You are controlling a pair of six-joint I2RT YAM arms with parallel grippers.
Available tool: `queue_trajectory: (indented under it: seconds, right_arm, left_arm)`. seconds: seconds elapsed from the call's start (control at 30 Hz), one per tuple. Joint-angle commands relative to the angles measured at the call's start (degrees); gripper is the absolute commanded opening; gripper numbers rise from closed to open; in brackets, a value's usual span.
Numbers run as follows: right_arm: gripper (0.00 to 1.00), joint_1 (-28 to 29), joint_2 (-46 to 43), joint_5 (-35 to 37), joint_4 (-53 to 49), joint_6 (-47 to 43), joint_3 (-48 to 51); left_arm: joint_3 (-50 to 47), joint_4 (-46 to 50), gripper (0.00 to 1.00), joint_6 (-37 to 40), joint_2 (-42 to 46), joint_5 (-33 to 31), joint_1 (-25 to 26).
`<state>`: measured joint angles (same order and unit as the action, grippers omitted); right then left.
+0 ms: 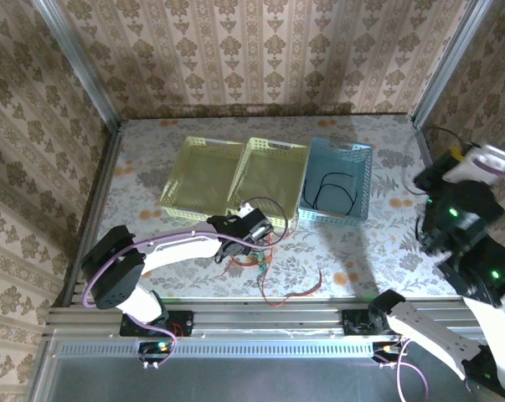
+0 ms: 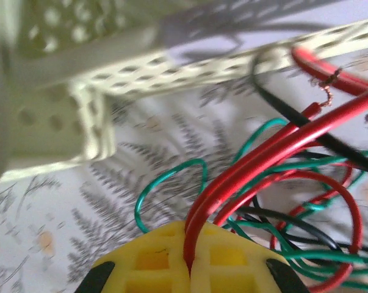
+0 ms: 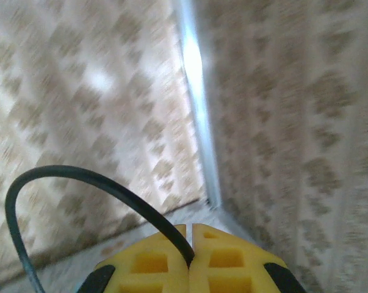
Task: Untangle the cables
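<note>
My right gripper is holding my cable and will next swing away from the wall corner and down over the blue basket to let go of it, because a black cable is already there.
The cables lie as a tangle (image 1: 260, 254) of red, green and black wires on the table in front of the baskets. One red cable (image 1: 296, 291) trails toward the near edge. My left gripper (image 1: 255, 231) is over the tangle and shut on a red cable (image 2: 275, 149), which is pinched between its yellow pads (image 2: 147, 259). Green loops (image 2: 165, 183) and a black wire (image 2: 330, 143) lie around it. My right gripper (image 3: 191, 235) is raised at the far right (image 1: 455, 154), facing the wall corner. It is shut on a black cable (image 3: 80, 177) that arcs away to the left.
Two yellow-green baskets (image 1: 192, 144) (image 1: 273, 146) and a blue basket (image 1: 340, 149) stand in a row at the back. A black cable (image 1: 329, 191) lies in the blue one. A yellow-green basket wall (image 2: 171, 73) is close behind the left gripper. Patterned walls and metal posts (image 1: 440, 63) enclose the table.
</note>
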<state>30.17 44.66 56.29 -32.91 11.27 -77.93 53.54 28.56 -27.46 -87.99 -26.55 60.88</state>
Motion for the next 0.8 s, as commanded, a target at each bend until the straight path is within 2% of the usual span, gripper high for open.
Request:
queue_trajectory:
  seconds: [0.0,0.13,0.3,0.43,0.53,0.63,0.77]
  right_arm:
    - [0.00,2.6,6.2,-11.8,-7.1,6.8,1.7]
    - [0.00,6.7,11.9,-13.1,-3.9,11.2,3.5]
    - [0.00,6.4,21.4,-13.4,-2.7,13.1,3.0]
    - [0.00,-2.4,26.4,-24.5,0.6,17.5,4.7]
    - [0.00,-8.1,27.5,-29.4,6.8,19.7,7.9]
    - [0.00,-11.0,29.3,-32.3,11.0,19.3,9.0]
    - [0.00,-11.8,32.9,-33.2,13.2,16.6,7.1]
  left_arm:
    - [0.8,-7.0,0.00,5.3,2.8,2.7,0.3]
    - [1.5,-10.2,0.00,7.0,5.5,2.2,-0.3]
    - [1.3,-12.9,0.00,4.6,8.6,3.6,-3.8]
    - [0.9,-13.3,0.00,2.5,10.5,-0.5,-5.1]
    - [0.8,-13.6,0.00,1.4,11.8,-3.6,-5.4]
    - [0.3,-15.1,0.00,1.6,12.3,-2.8,-5.4]
    - [-0.5,-15.2,0.00,0.7,11.9,-1.4,-5.3]
